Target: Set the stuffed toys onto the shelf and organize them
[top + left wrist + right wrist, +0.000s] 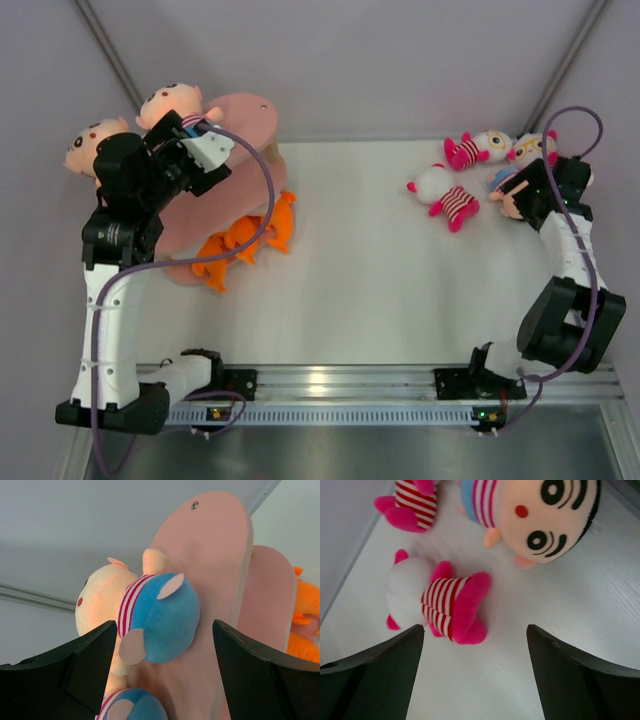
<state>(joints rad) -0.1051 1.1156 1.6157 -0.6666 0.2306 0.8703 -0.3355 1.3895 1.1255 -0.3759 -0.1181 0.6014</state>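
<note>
The right gripper moves down toward the third boy doll's head (511,205) (547,522) next and closes its fingers there, as they still stand open and empty above the table.
Two boy dolls (170,100) (92,145) sit on the top board of the pink shelf (245,115) at the far left. My left gripper (197,132) is open just in front of them. In the left wrist view its jaws (165,645) stand wide, apart from a boy doll's blue pants (160,617), with a second doll (132,705) below. At the far right lie three white dolls (445,195) (480,148) (530,148) and a third boy doll (508,188). My right gripper (525,195) is open and empty over the table, near a white doll (437,602) and the boy doll (540,515).
Orange plush animals (250,235) lie at the shelf's lower tier and show in the left wrist view (305,625). Grey walls close the table at the back and sides. The white table (370,270) lies between shelf and dolls.
</note>
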